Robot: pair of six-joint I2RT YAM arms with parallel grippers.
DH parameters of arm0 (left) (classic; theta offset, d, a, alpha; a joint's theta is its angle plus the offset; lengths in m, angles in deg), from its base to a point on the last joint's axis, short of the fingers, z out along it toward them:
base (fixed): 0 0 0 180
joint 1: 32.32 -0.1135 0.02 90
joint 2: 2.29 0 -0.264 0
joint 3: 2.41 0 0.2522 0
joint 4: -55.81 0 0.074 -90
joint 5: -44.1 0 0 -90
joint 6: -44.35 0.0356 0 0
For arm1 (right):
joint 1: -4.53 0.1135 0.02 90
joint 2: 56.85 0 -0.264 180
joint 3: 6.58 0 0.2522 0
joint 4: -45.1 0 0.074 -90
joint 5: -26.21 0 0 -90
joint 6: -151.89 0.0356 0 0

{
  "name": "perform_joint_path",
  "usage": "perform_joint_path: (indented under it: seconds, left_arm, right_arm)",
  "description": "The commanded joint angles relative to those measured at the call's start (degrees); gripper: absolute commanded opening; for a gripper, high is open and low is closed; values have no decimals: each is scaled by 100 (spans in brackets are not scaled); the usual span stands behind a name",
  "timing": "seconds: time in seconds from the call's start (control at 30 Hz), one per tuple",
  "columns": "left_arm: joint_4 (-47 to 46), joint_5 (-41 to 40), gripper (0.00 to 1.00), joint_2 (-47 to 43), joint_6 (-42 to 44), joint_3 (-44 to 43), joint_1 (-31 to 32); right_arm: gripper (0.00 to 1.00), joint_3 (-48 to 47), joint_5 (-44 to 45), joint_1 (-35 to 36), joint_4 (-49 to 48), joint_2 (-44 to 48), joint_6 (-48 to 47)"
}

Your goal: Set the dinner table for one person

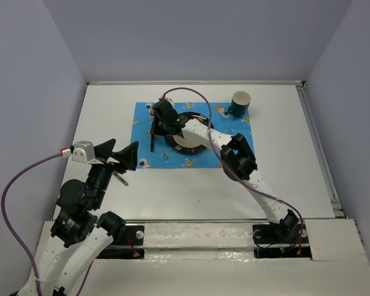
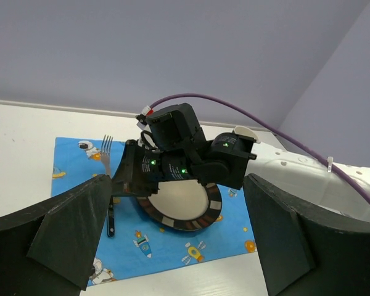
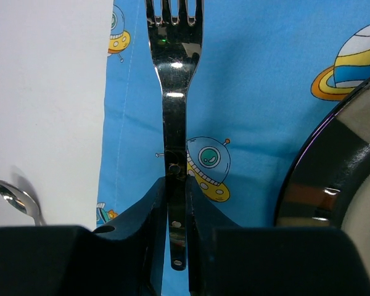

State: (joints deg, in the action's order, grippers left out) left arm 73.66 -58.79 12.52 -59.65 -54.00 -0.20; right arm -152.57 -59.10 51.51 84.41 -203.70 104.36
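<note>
The blue part of the mat beside the plate is just below, so my right gripper should next lower the fork [image 1: 153,140] onto it, clear of the plate's rim, and release it.
On the white dinner table [image 1: 283,160] lies a blue cartoon placemat [image 1: 234,154] with a dark-rimmed plate [image 1: 191,143] on it. My right gripper [image 1: 155,127] is at the plate's left side, shut on the black handle of a fork [image 1: 153,140]. In the right wrist view the fork [image 3: 174,105] runs straight out from the gripper [image 3: 176,185], tines away, low over the mat. Whether it rests on the mat I cannot tell. My left gripper [image 1: 119,154] hangs open near the mat's front left corner, with nothing between its fingers [image 2: 74,228].
A teal cup [image 1: 240,103] stands at the mat's back right corner. A spoon [image 1: 120,179] lies on the bare table under my left gripper, also visible at the mat's edge [image 3: 12,200]. The plate's rim [image 3: 333,185] is just right of the fork.
</note>
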Motion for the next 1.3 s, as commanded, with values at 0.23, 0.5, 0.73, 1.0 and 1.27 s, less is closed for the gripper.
perform_joint_path:
  seconds: [0.23,0.5,0.73,1.0,1.27]
  left_arm:
    - [-296,-82,99,-13,64,38,-30]
    - [-287,-83,99,-31,64,38,-30]
    - [-287,-83,99,4,64,38,-30]
    - [-278,-91,99,-4,73,38,-30]
    - [-278,-83,99,13,64,38,-30]
  right_arm:
    - [0,12,-38,171,-41,104,182]
    - [0,-31,32,171,65,-37,182]
    - [0,-145,207,171,162,-116,77]
    - [3,-366,226,171,329,-309,50]
    - [25,-392,296,171,320,-248,24]
